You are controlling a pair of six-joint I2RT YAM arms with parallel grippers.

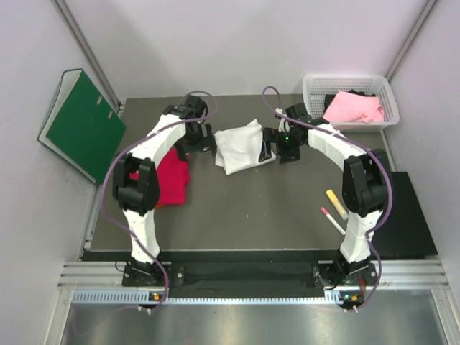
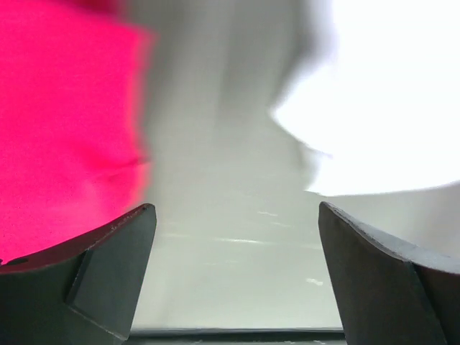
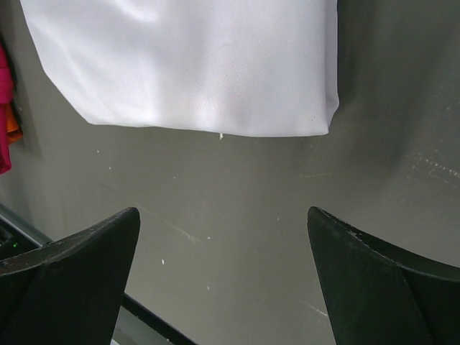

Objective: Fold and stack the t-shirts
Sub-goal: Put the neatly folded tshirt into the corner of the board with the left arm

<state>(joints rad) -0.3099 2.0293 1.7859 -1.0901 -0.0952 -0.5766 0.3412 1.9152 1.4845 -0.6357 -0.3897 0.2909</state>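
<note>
The left gripper moves toward the right in the top view next, down onto the white t-shirt's edge nearest the red one, as its fingers span bare table.
A folded white t-shirt (image 1: 241,146) lies at the middle back of the table. A crimson-red t-shirt (image 1: 172,180) lies folded to its left, partly under the left arm. A light pink t-shirt (image 1: 352,108) sits in the basket. My left gripper (image 1: 205,144) is open and empty between the red shirt (image 2: 65,122) and the white shirt (image 2: 388,108). My right gripper (image 1: 270,146) is open and empty just right of the white shirt (image 3: 194,65). An orange sliver (image 3: 13,131) shows beside red cloth at the left edge of the right wrist view.
A white plastic basket (image 1: 313,92) stands at the back right. A green binder (image 1: 83,126) leans off the table's left side. A yellow marker (image 1: 336,203) and a pink-tipped marker (image 1: 330,219) lie near the right arm.
</note>
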